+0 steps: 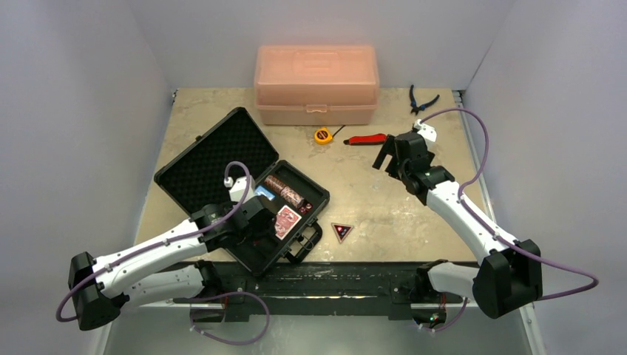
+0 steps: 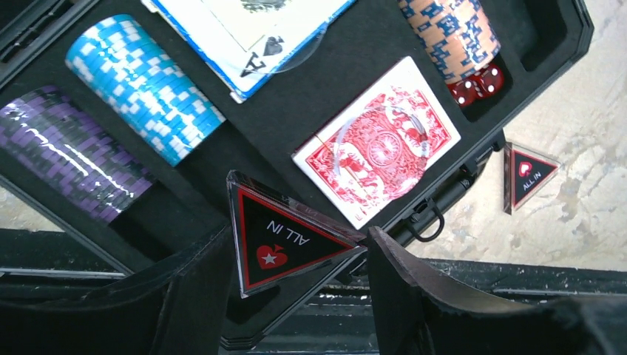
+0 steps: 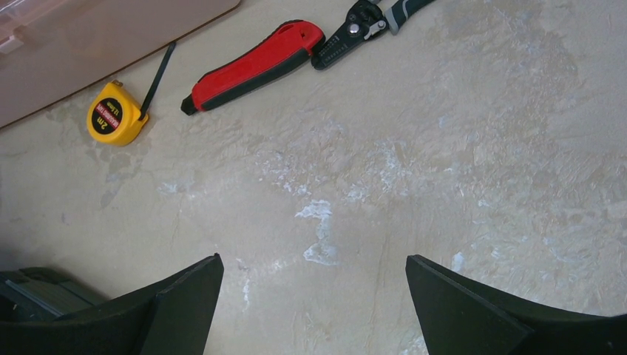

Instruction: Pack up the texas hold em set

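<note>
My left gripper lowers and draws the triangle back with a slight turn next, to the purple chips' near end, where the tray [image 2: 310,96] is empty.
The black case [image 1: 214,155] lies open at the left, foam lid back. Its tray [image 2: 310,96] holds purple chips [image 2: 63,151], blue chips [image 2: 144,85], orange chips [image 2: 455,33], red dice [image 2: 479,83], a blue deck [image 2: 251,37] and a red deck [image 2: 377,140]. My left gripper [image 2: 299,251] is shut on a black-red "ALL IN" triangle [image 2: 285,240] above the tray's near edge; it also shows in the top view [image 1: 259,222]. A second triangle [image 1: 341,232] lies on the table right of the case. My right gripper [image 3: 314,270] is open and empty over bare table.
An orange plastic box [image 1: 316,83] stands at the back. A yellow tape measure [image 1: 322,135], a red knife [image 1: 367,139] and pliers [image 1: 421,100] lie in front of it and to its right, near the right gripper [image 1: 390,155].
</note>
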